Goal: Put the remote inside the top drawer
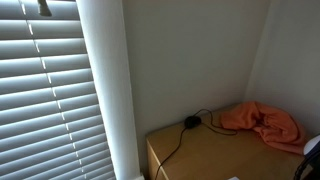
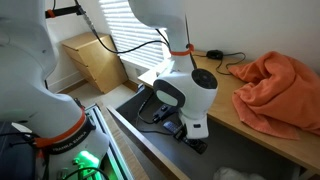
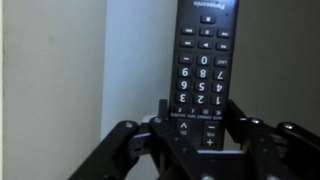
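My gripper moves down toward the bottom of the open drawer below it next and releases the remote, since the remote is already over the drawer's opening.
In the wrist view the black remote with white number keys runs lengthwise away from the camera. My gripper is shut on its near end, one finger on each long side. Behind it are a pale surface and a darker one. In an exterior view the arm's white wrist hangs low in front of the wooden cabinet, over the dark opening of a pulled-out drawer. The remote itself is plain to see there, only partly hidden by the fingers.
An orange cloth lies crumpled on the wooden cabinet top. A round black plug with a cable lies near the wall. Window blinds hang beside the cabinet. A small wooden unit stands by the window.
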`<state>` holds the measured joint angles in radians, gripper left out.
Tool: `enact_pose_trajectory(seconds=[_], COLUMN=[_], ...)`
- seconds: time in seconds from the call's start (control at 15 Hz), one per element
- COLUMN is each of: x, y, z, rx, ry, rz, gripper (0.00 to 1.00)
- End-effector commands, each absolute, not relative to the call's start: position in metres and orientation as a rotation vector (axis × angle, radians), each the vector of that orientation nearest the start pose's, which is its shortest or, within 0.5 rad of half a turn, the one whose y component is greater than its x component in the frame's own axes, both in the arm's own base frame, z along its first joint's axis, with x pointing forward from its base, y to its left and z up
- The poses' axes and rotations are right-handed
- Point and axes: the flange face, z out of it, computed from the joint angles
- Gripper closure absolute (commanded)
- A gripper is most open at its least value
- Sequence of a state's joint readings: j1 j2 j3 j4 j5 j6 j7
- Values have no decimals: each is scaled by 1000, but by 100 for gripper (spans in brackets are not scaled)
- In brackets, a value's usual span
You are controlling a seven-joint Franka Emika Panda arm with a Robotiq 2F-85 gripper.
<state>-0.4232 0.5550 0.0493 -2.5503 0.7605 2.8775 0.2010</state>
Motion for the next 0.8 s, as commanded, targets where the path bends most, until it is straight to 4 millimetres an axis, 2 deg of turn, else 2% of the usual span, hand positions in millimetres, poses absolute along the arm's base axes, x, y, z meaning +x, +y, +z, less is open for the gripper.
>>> enact_pose_trajectory(seconds=[0.0,0.33,0.73], x=[339,333,336], y=[-178,-185,-198], z=[34,5,-33], rx=[-2327,-2333,-2313], ry=[1832,1820,1814], rz=[345,386,379], gripper=[69,69,69])
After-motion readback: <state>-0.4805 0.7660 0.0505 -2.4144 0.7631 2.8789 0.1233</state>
